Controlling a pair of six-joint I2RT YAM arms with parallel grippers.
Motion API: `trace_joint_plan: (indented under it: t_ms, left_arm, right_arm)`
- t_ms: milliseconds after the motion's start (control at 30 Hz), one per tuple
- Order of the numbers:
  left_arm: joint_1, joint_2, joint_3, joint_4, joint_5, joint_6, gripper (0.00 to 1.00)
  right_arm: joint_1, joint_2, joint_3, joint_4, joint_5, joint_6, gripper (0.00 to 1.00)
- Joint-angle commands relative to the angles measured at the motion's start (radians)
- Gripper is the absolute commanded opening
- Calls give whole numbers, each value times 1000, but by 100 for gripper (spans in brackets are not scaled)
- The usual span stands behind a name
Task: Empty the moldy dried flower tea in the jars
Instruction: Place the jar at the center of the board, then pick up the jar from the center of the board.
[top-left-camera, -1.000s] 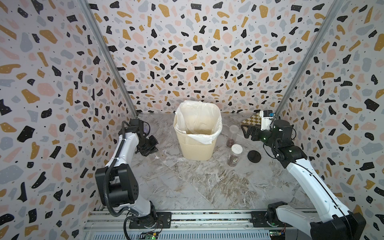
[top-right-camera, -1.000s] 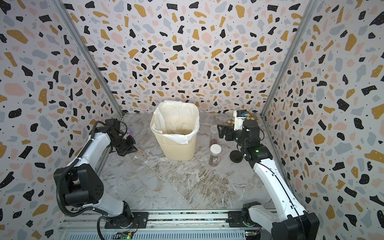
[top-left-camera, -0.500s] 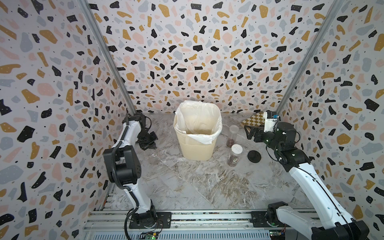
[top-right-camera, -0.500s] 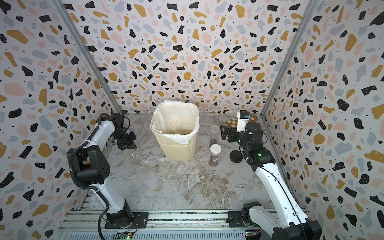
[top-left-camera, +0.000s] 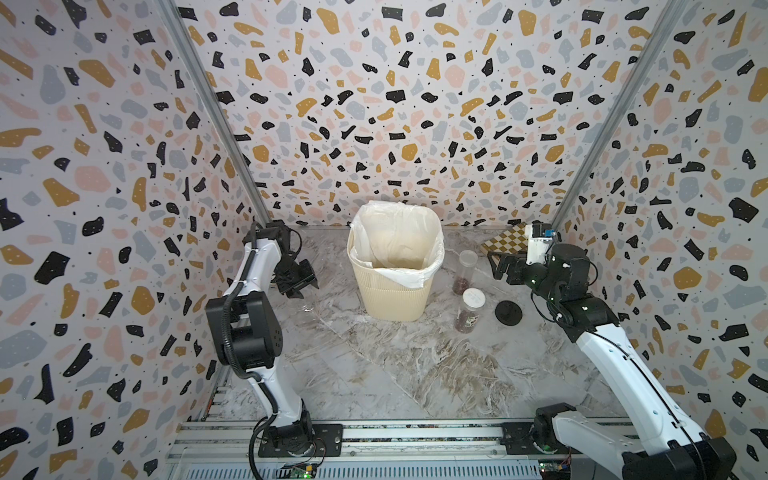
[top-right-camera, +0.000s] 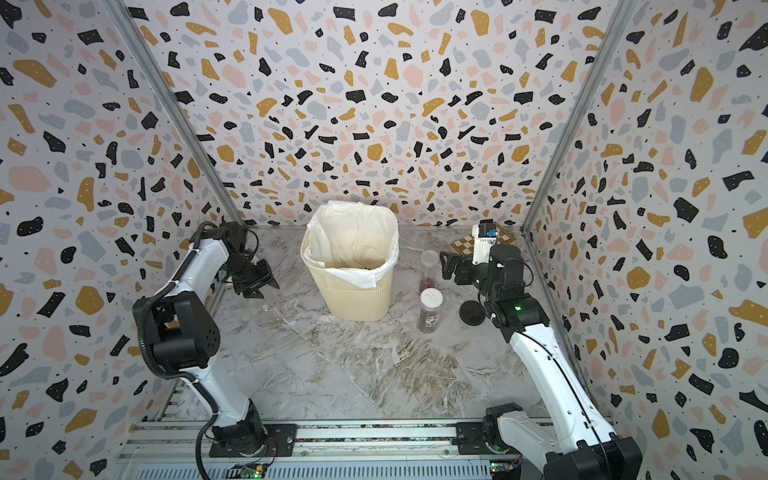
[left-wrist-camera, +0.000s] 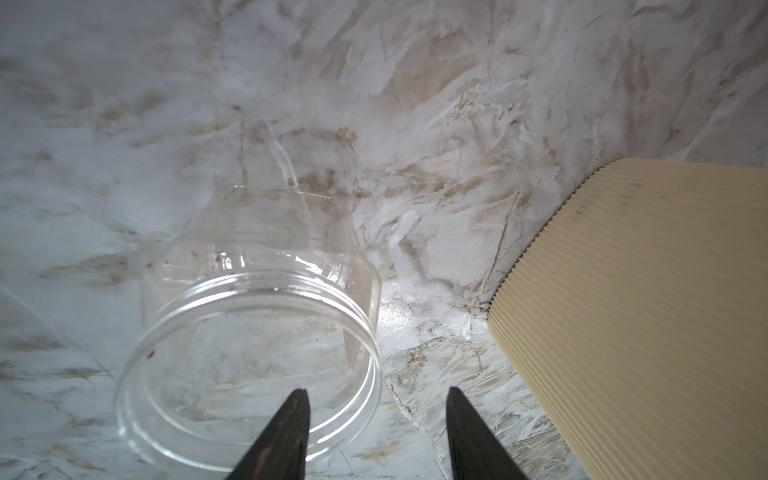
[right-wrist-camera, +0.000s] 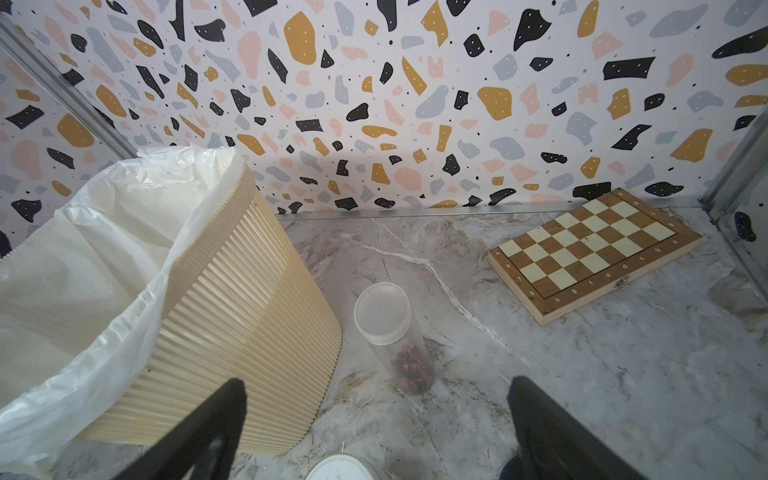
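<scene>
The right gripper will move back and down onto the white lid (right-wrist-camera: 341, 468) and tilt its fingers toward the floor, since that jar still holds tea under the lid.
A squat clear jar (left-wrist-camera: 253, 316) stands without a lid on the marble floor, holding only a few red specks. My left gripper (left-wrist-camera: 376, 392) hangs open just above it, the jar's rim between its fingers and touching neither. In both top views the left gripper (top-left-camera: 301, 282) is left of the bin. A tall slim jar (right-wrist-camera: 384, 328) with a clear lid holds dried flower tea (right-wrist-camera: 413, 365) at its bottom. A white-lidded jar (top-left-camera: 471, 309) stands in front of it, tea inside. My right gripper (right-wrist-camera: 378, 386) is open wide, empty, a little right of the tall jar (top-left-camera: 466, 270).
A cream ribbed bin (top-left-camera: 395, 299) with a white bag stands at the back middle. A black lid (top-left-camera: 508, 311) lies flat right of the white-lidded jar. A chessboard (right-wrist-camera: 594, 253) lies in the back right corner. Patterned walls close three sides.
My left gripper has opened and let go of the squat jar, and the left arm's elbow has swung up and forward. The right gripper stays open and has hardly moved.
</scene>
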Motion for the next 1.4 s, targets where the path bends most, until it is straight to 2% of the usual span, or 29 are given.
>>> trace_joint_plan:
  t_ms: [0, 133, 233, 367, 533, 633, 800, 900, 1133, 1367]
  left_arm:
    - [-2, -89, 47, -6, -3, 17, 58]
    - [-2, -169, 22, 33, -4, 39, 64]
    - [-3, -259, -49, 99, 9, 51, 67]
    - [-18, -406, -205, 242, 53, 26, 69]
    - [-37, -577, -413, 430, 90, -68, 70]
    - [-44, -642, -501, 490, 118, -105, 70]
    - [-60, -713, -587, 541, 152, -133, 70]
    - [-63, -744, -623, 558, 165, -144, 70]
    - [-70, -777, -653, 582, 166, -166, 69]
    - [-119, -797, -676, 610, 147, -208, 68]
  right_arm:
    - [-4, 8, 12, -37, -11, -10, 99]
    - [0, 82, 71, -135, -41, -25, 100]
    - [34, 124, 97, -186, -40, -41, 100]
    - [119, 174, 131, -257, 14, -62, 100]
    - [193, 228, 145, -321, 79, -71, 100]
    - [236, 257, 158, -358, 143, -73, 100]
    - [288, 305, 177, -413, 254, -76, 100]
    - [293, 315, 162, -418, 241, -63, 98]
    - [312, 328, 120, -422, 228, -18, 85]
    - [312, 345, 102, -414, 233, -11, 79]
